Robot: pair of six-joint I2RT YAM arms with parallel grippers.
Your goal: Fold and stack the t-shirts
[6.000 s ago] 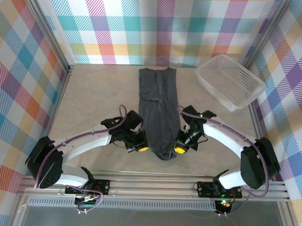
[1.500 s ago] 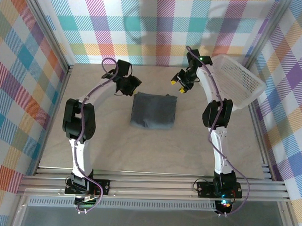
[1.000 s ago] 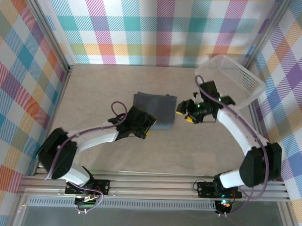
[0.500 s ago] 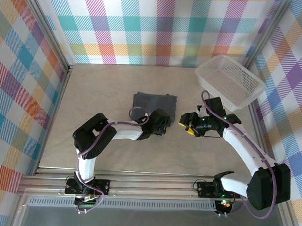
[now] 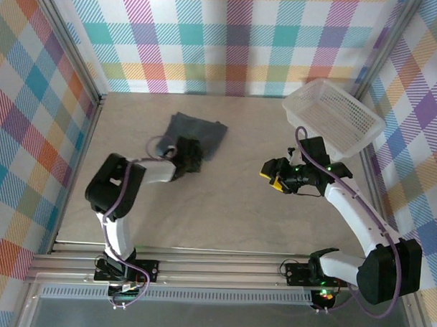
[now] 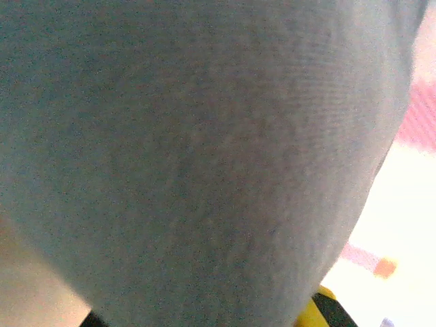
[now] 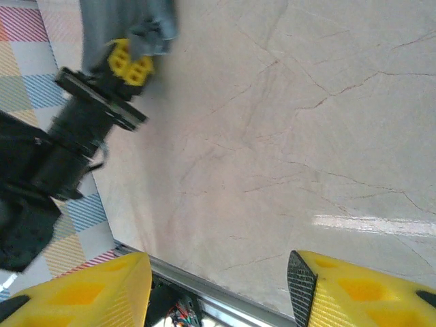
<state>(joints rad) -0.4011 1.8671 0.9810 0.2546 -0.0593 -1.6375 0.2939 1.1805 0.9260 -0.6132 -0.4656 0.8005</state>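
Observation:
My left gripper holds the grey t-shirt (image 5: 201, 133) and next needs to take it outward and release it at the bare far table corner away from the basket, since that corner lies outward.
A folded dark grey t-shirt (image 5: 201, 133) lies skewed on the table left of centre. My left gripper (image 5: 192, 154) is shut on its near edge. In the left wrist view the grey t-shirt (image 6: 191, 157) fabric presses right up against the camera, with a yellow finger (image 6: 310, 315) peeking out at the bottom. My right gripper (image 5: 273, 172) hovers open over bare table to the right, nothing between its yellow fingers (image 7: 340, 286). From the right wrist view, the left gripper (image 7: 129, 63) shows pinching the t-shirt (image 7: 119, 20).
A white perforated basket (image 5: 333, 117) stands at the back right corner. Checked walls enclose the table on three sides. An aluminium rail (image 5: 215, 267) runs along the near edge. Bare table (image 5: 224, 207) stretches between the arms.
My left gripper has shut on the t-shirt's near edge and dragged it left and back, turning it askew. The right gripper has lifted away and opened.

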